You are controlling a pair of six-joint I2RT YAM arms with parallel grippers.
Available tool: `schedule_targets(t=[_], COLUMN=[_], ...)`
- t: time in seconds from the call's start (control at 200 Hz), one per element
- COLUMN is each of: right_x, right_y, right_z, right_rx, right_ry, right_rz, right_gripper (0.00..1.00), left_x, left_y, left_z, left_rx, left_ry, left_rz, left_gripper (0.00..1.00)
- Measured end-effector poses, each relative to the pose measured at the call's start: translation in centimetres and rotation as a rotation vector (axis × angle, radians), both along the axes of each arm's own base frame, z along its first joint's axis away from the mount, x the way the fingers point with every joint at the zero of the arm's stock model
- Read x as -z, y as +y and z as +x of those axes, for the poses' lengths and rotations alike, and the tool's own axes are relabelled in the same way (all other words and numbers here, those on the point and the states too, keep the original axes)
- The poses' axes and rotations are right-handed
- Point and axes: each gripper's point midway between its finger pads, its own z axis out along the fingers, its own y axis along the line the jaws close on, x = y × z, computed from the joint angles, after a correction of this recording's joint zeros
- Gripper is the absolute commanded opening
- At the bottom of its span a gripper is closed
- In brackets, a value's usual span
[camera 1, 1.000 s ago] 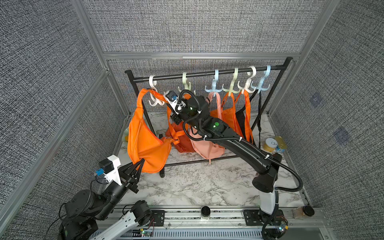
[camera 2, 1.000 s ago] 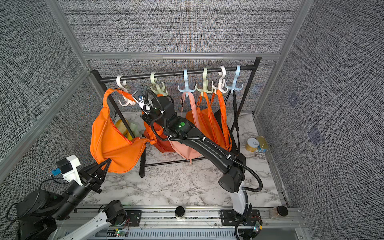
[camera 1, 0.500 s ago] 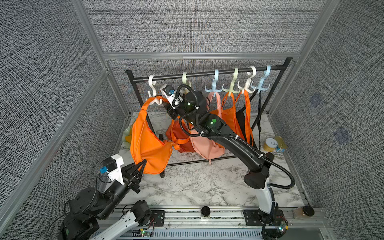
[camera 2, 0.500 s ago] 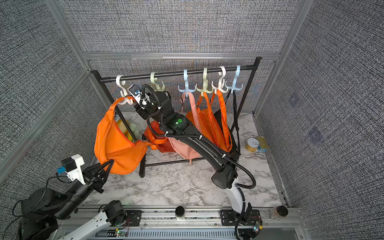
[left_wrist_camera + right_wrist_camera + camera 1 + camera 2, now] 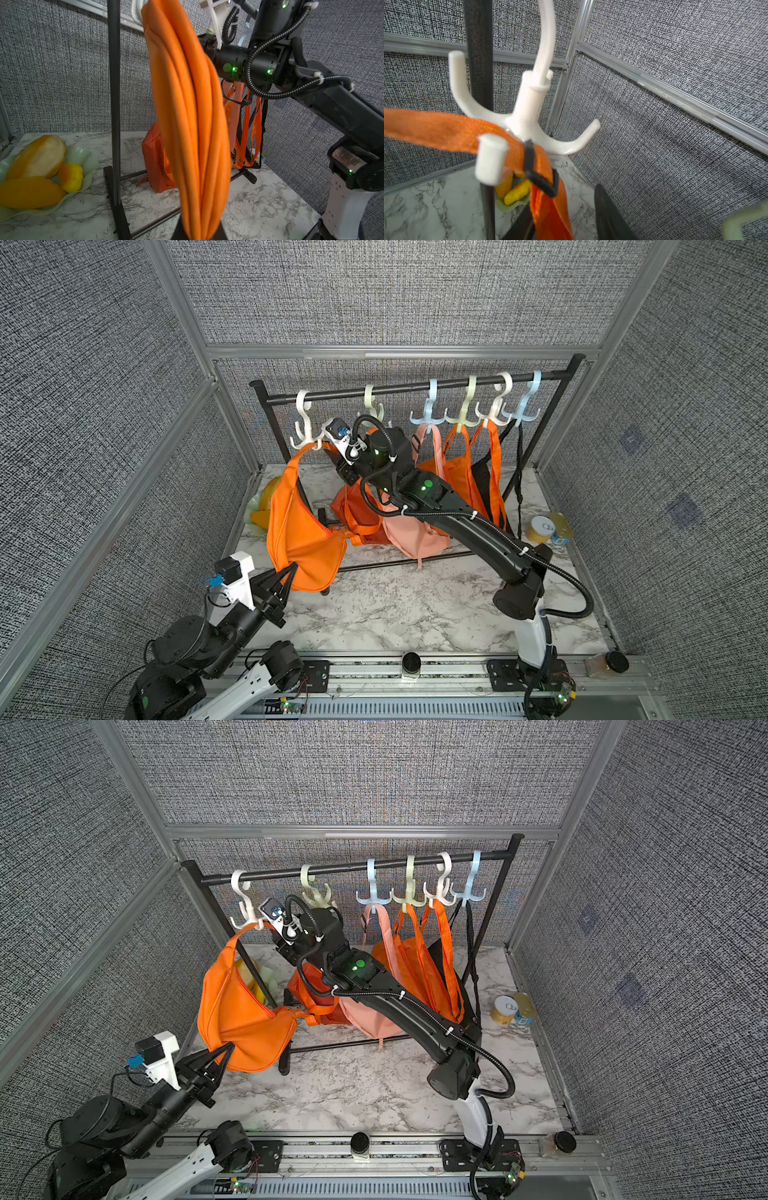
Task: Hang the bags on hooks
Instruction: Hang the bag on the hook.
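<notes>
My left gripper should next swing the orange bag's bottom edge slightly sideways toward the darker orange bag (image 5: 353,509) (image 5: 156,162) and let go of it, because the orange bag's strap already hangs over the hook's peg.
The orange bag (image 5: 303,531) (image 5: 241,1019) hangs by its strap (image 5: 436,128) over a prong of the white hook (image 5: 305,435) (image 5: 245,915) (image 5: 529,108) at the left end of the rack. My left gripper (image 5: 289,572) (image 5: 226,1050) (image 5: 197,234) is shut on the bag's bottom edge, and the bag's folds (image 5: 187,104) rise straight up from the jaws. My right gripper (image 5: 330,454) (image 5: 276,940) (image 5: 562,203) sits just right of the hook. It is open, and the strap hangs loose between its fingers.
The black rack rail (image 5: 415,385) carries several more hooks with a peach bag (image 5: 415,531), orange totes (image 5: 469,472) and a black strap. A darker orange bag (image 5: 357,514) sits on the table under the rack. A fruit dish (image 5: 41,166) lies by the left post, and cans (image 5: 542,529) stand at the right.
My right gripper carried the strap up onto the white hook's prong and then opened. The bag swung slightly right, and my left arm followed, still gripping the bag's bottom.
</notes>
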Motion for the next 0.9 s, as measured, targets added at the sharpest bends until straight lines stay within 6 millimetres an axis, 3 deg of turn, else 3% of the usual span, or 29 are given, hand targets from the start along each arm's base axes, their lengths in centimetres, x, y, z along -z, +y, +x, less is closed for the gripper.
schedule_targets(t=[0.26,0.35,0.395,0.475,0.665,0.901], right_x=[-0.4,-0.3,-0.2,0.1,0.8,1.0], right_y=[-0.9,-1.3,-1.5,-1.9,-3.0,-4.7], right_z=[-0.6,-0.9,-1.1,-1.3,-2.3,-4.6], right_rx=[0.001,0.002,0.004,0.005,0.017,0.015], right_ry=[-0.005,-0.003,-0.001,0.004,0.014,0.015], right_rz=[0.007,0.005,0.002,-0.003,-0.013,-0.012], right_gripper=[0.48,0.49,0.49,0.49,0.52,0.56], left_x=[2.9,3.6,3.8,4.0,5.0,5.9], left_y=[-1.7,-2.2,-2.4,-2.8,-3.7,-2.6], left_z=[1.0,1.3,1.4,1.7,2.7,4.0], left_rx=[0.012,0.017,0.017,0.019,-0.006,-0.118], left_ry=[0.055,0.069,0.077,0.087,0.135,0.169], left_rz=[-0.008,-0.008,-0.012,-0.02,0.01,0.036], left_gripper=[0.0,0.26,0.54,0.7,0.85,0.88])
